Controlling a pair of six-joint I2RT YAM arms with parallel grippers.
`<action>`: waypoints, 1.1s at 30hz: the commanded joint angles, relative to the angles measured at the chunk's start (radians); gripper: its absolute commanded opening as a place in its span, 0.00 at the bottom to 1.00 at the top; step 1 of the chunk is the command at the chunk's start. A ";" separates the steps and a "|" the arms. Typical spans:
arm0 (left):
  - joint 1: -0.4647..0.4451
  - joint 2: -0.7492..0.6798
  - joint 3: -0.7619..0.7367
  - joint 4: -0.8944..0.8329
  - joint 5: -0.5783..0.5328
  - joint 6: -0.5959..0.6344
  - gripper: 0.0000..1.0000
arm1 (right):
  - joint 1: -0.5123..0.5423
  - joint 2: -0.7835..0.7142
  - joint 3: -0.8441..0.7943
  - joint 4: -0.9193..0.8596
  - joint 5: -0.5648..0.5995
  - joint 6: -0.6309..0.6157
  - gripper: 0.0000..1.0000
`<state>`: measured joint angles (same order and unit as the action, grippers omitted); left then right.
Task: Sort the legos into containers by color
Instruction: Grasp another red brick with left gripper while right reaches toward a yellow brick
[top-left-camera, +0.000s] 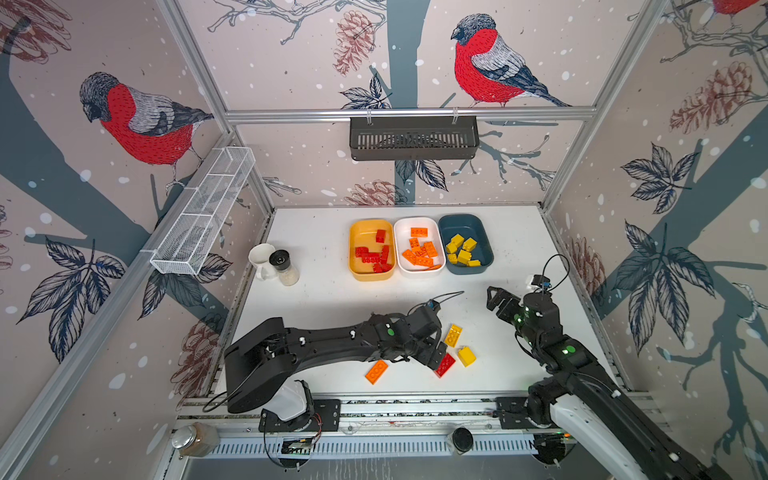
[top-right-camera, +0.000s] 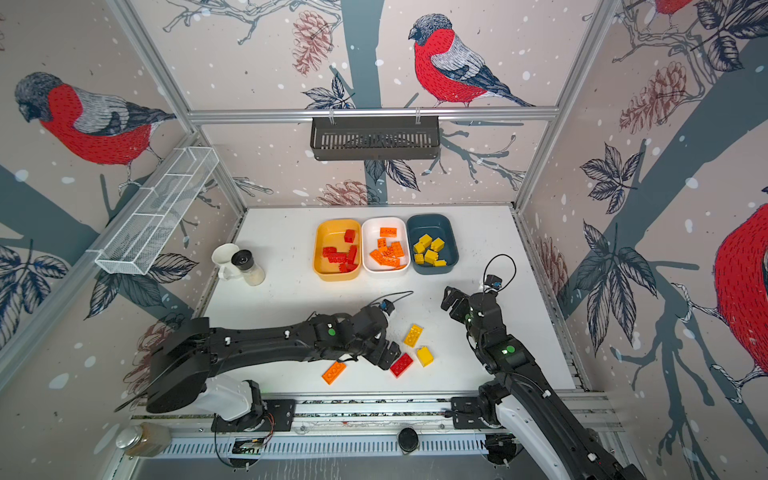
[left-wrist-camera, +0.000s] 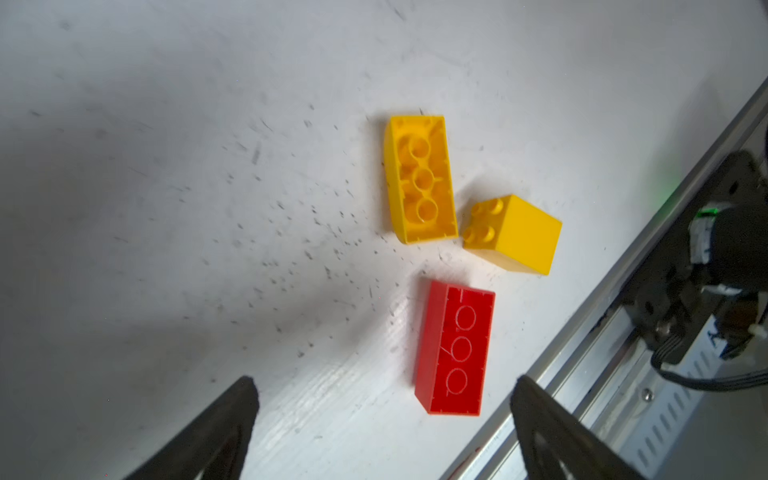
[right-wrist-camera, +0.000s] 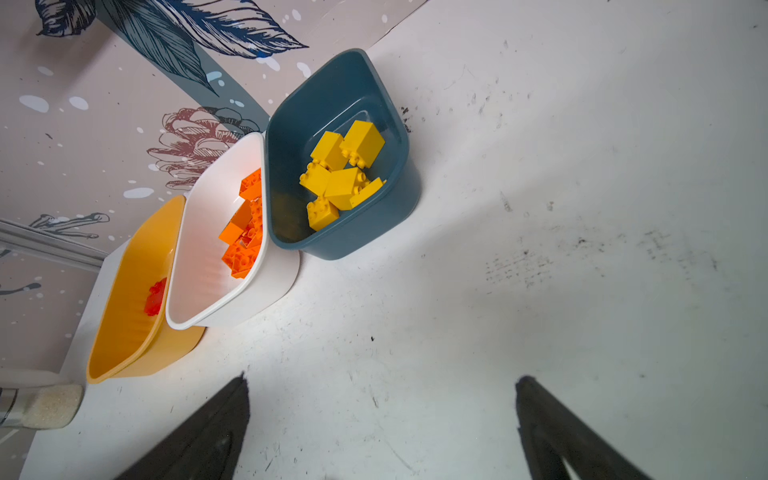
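Note:
The red brick (top-left-camera: 446, 365) (left-wrist-camera: 455, 349) lies below with its long sides facing my open fingers. I will shift my left gripper back toward my base and down onto the red brick next.
At the back stand three containers: a yellow-orange tub (top-left-camera: 352, 249) with red legos, a white tub (top-left-camera: 397, 245) with orange ones, and a teal tub (top-left-camera: 469, 226) with yellow ones. Loose near the front lie an orange brick (top-left-camera: 376, 371), a red brick (top-left-camera: 446, 365), a yellow flat brick (top-left-camera: 453, 335) and a yellow block (top-left-camera: 466, 356). My left gripper (top-left-camera: 435, 358) is open just over the red brick (left-wrist-camera: 455, 349), which lies studs down with its near end between the fingertips. My right gripper (top-left-camera: 494, 297) hangs open and empty over bare table in front of the teal tub (right-wrist-camera: 374, 232).
A white mug (top-left-camera: 261, 257) and a glass shaker (top-left-camera: 284, 268) stand at the table's left edge. A wire mesh basket (top-left-camera: 208, 212) hangs on the left wall and a black slotted basket (top-left-camera: 413, 137) on the back rail. The front rail (top-left-camera: 415, 409) runs close to the loose bricks.

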<state>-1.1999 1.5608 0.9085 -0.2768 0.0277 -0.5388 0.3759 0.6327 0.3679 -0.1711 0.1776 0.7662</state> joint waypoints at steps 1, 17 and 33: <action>-0.049 0.065 0.047 -0.024 0.023 0.075 0.94 | -0.005 -0.003 0.002 0.019 0.026 0.028 0.99; -0.112 0.241 0.112 -0.014 -0.095 0.090 0.51 | -0.006 0.003 -0.003 -0.008 0.036 -0.003 0.99; -0.031 0.120 0.031 0.039 -0.160 0.084 0.21 | -0.005 0.038 -0.001 0.024 0.009 -0.032 1.00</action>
<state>-1.2564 1.7149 0.9497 -0.2657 -0.0887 -0.4446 0.3683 0.6674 0.3660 -0.1837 0.2119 0.7589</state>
